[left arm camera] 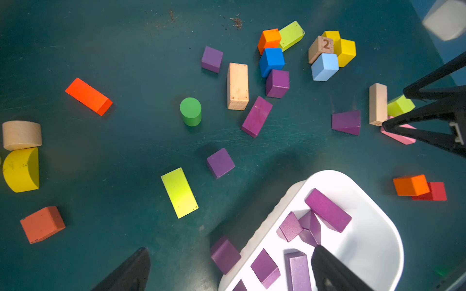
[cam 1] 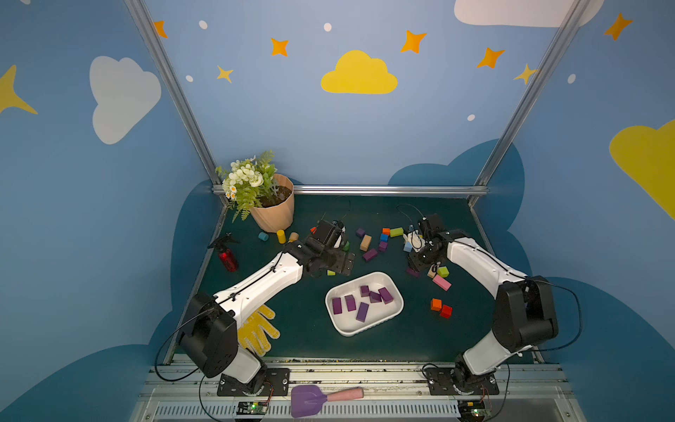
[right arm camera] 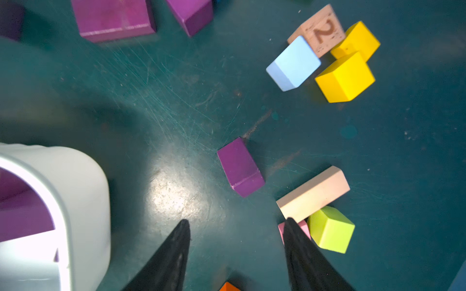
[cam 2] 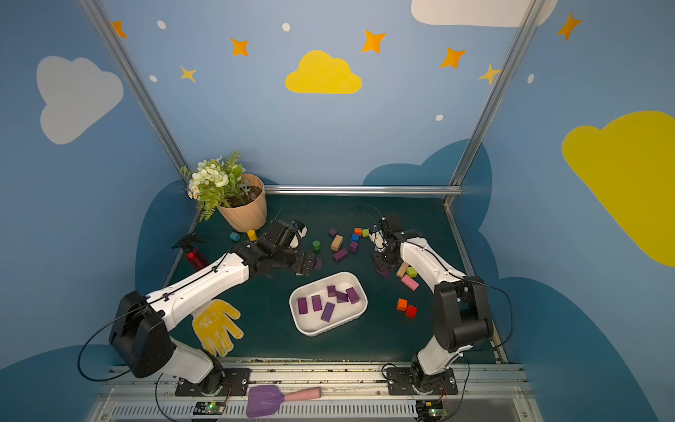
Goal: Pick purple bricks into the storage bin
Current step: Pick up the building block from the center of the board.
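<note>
The robot's right gripper will come down onto the oblong purple brick (cam 1: 412,272) (right arm camera: 240,166) with one finger along each long side, because bare mat lies between the brick and the wooden bar.
The storage bin (cam 1: 380,321) (cam 2: 343,321) is a white tray at mid-table with several purple bricks (cam 1: 350,302) lying in it. More purple bricks lie loose on the mat behind it (cam 1: 369,254) (cam 1: 360,232) (cam 1: 382,246). My left gripper (cam 1: 345,261) (left arm camera: 230,250) hangs open by the bin's far left corner. A purple brick (left arm camera: 225,254) lies on the mat under it, against the bin's outer wall (left arm camera: 373,226). My right gripper (cam 1: 416,265) (right arm camera: 237,220) is open and empty, low over the mat right of the bin. A purple brick (right arm camera: 239,167) (cam 1: 413,272) lies just past its fingertips.
A peach flowerpot (cam 1: 272,212), a red spray bottle (cam 1: 227,255) and a yellow glove (cam 1: 257,330) are on the left side. A pink block (cam 1: 441,282), a lime cube (right arm camera: 330,229) and a wooden bar (right arm camera: 312,192) crowd the right gripper. Orange and red cubes (cam 1: 440,307) lie right of the bin.
</note>
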You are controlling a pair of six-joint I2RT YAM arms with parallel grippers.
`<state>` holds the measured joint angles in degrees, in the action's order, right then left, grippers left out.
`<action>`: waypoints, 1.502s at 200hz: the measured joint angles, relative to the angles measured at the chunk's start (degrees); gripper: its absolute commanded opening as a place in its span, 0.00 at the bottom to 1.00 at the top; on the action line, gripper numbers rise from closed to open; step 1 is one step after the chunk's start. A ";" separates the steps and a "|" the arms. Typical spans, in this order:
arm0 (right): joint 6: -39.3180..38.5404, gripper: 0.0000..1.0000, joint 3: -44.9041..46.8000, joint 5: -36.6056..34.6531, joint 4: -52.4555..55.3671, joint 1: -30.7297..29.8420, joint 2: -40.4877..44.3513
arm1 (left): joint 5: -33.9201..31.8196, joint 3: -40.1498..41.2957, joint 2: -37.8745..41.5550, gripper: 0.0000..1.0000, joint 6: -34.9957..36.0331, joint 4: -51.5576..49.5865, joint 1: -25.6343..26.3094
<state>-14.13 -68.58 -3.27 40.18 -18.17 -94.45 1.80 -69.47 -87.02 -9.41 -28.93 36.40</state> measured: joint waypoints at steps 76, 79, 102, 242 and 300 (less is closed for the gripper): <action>-1.62 0.61 0.00 -2.75 -0.81 -0.04 -6.12 | -0.94 0.02 -2.95 1.00 0.02 0.24 0.04; -1.73 0.61 0.00 -2.80 -0.90 -0.04 -6.32 | -0.92 0.02 -2.95 1.00 0.02 0.24 0.04; -2.40 0.61 0.00 -3.15 -1.68 0.00 -7.93 | -1.03 0.00 -2.95 1.00 0.09 0.44 0.04; -2.78 0.48 -3.85 -3.61 -3.93 1.38 -15.15 | -1.27 0.00 -2.89 1.00 0.85 0.37 0.04; -2.51 0.33 -3.21 -1.36 -4.22 1.36 -14.67 | -1.53 0.00 -2.89 1.00 0.87 0.37 0.04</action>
<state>-16.64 -71.79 -4.62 35.97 -16.82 -109.12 0.27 -69.47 -89.91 -8.54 -28.56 36.45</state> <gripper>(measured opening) 0.362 0.997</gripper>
